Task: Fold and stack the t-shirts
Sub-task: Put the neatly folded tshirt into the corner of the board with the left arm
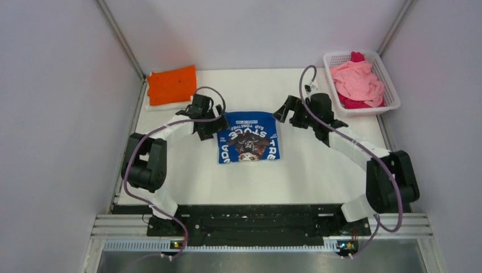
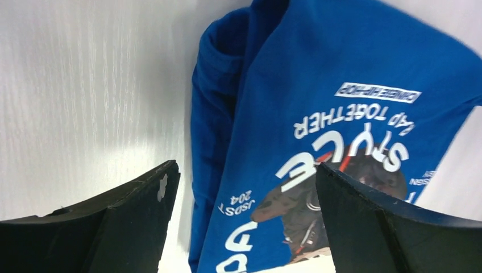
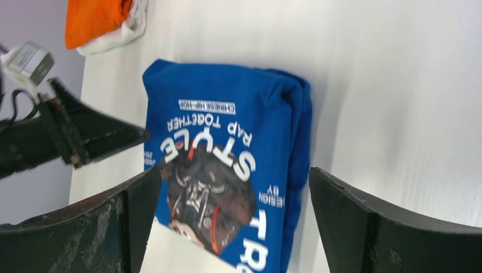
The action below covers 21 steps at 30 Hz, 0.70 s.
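Observation:
My left gripper already has the blue t-shirt's folded side edge (image 1: 219, 137) (image 2: 216, 166) between its open fingers, so I will move it down onto that edge and close.
A royal-blue t-shirt (image 1: 248, 137) with white lettering and a round dark graphic lies folded flat in the middle of the table. My left gripper (image 1: 206, 132) hovers at its left edge, jaws wide apart and holding nothing (image 2: 244, 176); the blue t-shirt (image 2: 318, 114) shows between them. My right gripper (image 1: 286, 112) stands off the shirt's upper right corner, open and empty (image 3: 233, 179), with the blue t-shirt (image 3: 227, 148) below it. An orange t-shirt (image 1: 171, 84) lies folded at the back left. Pink and magenta t-shirts (image 1: 357, 82) lie crumpled in the basket.
A white mesh basket (image 1: 391, 85) stands at the back right corner. White cloth (image 1: 158, 104) shows under the orange t-shirt. Grey walls close in the left, right and far sides. The arms' bases and a black rail (image 1: 250, 219) run along the near edge.

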{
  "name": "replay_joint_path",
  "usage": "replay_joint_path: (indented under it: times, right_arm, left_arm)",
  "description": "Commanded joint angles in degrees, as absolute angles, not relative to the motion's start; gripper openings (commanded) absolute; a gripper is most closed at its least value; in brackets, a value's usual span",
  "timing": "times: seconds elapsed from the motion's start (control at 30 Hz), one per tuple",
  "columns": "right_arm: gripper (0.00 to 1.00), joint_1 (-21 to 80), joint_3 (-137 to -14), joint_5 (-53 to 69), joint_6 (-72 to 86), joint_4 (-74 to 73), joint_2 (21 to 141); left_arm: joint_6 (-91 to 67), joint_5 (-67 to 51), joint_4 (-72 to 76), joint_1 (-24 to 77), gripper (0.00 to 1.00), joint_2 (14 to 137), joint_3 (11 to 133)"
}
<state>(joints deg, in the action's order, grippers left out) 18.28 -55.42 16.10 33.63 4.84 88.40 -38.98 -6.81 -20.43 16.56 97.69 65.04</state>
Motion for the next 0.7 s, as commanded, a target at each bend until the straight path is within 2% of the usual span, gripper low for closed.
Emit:
replay_joint_path:
  times: [0.0,0.1,0.23,0.37,0.43,0.67]
  right_arm:
    - [0.99,17.92,-48.02,13.92,34.04,5.64,78.43]
    - [0.99,17.90,-44.76,13.01,34.25,4.52,72.60]
    - [0.99,17.92,-42.15,11.96,35.11,4.62,68.51]
    - [0.99,17.92,-41.57,12.69,35.50,5.34,67.72]
    - [0.99,17.81,-41.59,12.90,35.31,5.45,67.98]
    - [0.99,17.77,-41.22,14.33,33.57,6.50,68.78]
  left_arm:
    - [-37.02,-8.51,-16.62,16.61,0.92,100.88,64.00]
    - [-36.70,-10.77,-15.73,17.21,0.85,103.15,64.03]
    - [-36.86,-10.18,-15.94,18.41,0.69,105.14,63.81]
    - [-36.93,-7.32,-17.24,19.93,0.29,107.24,64.87]
    - [-36.73,-4.82,-20.14,20.41,0.00,108.75,67.58]
    - [-33.86,15.52,-29.06,21.07,0.00,108.72,76.92]
